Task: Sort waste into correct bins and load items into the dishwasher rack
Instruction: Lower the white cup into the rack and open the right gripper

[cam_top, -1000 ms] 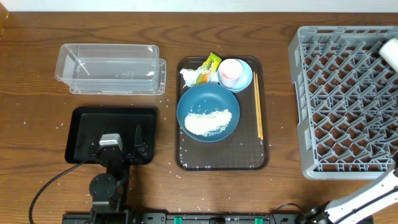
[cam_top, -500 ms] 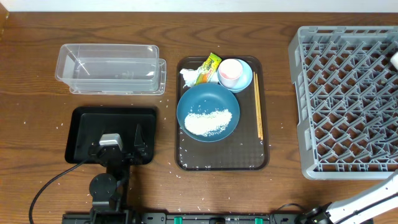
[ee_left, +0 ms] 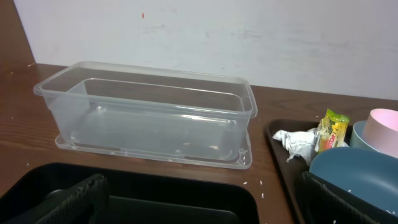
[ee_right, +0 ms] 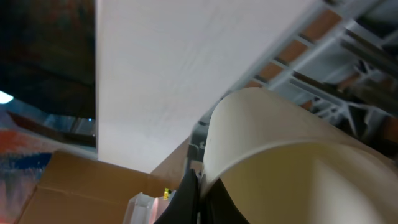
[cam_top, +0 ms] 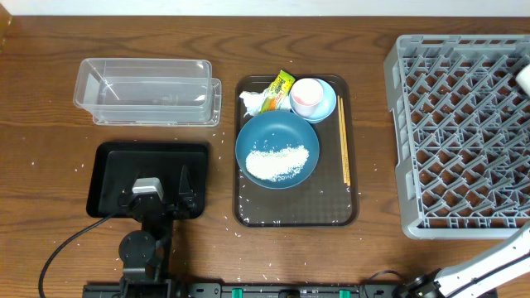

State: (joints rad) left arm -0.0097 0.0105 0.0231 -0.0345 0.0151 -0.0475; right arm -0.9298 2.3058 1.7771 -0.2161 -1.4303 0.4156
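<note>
The white cup is still hanging above the grey rack's wires (ee_right: 349,98), so my right gripper needs to lower it next and pull it back slightly.
My left gripper (cam_top: 157,189) hangs open over the black tray (cam_top: 112,161), its fingers (ee_left: 68,199) wide apart and empty. Behind it stands the clear tub (cam_top: 147,91) (ee_left: 149,112). On the brown tray (cam_top: 294,211) sit the dark-blue dish (cam_top: 273,128) with rice (cam_top: 277,161), the pink cup (cam_top: 307,95) inside the light-blue bowl (cam_top: 330,106), the chopsticks (cam_top: 343,141), the tissue (cam_top: 251,101) and the wrapper (cam_top: 280,87). My right gripper (ee_right: 199,186) is shut on the rim of the white cup (ee_right: 280,149), held over the grey rack (cam_top: 464,132) at its right edge (cam_top: 523,76).
Loose rice grains lie scattered on the wood around the brown tray and black tray. The right arm (cam_top: 489,265) runs in from the bottom right corner. A cable (cam_top: 62,252) trails from the left arm's wrist.
The white cup in my right gripper has slid further right, almost out of the overhead view. The left arm has not moved.
</note>
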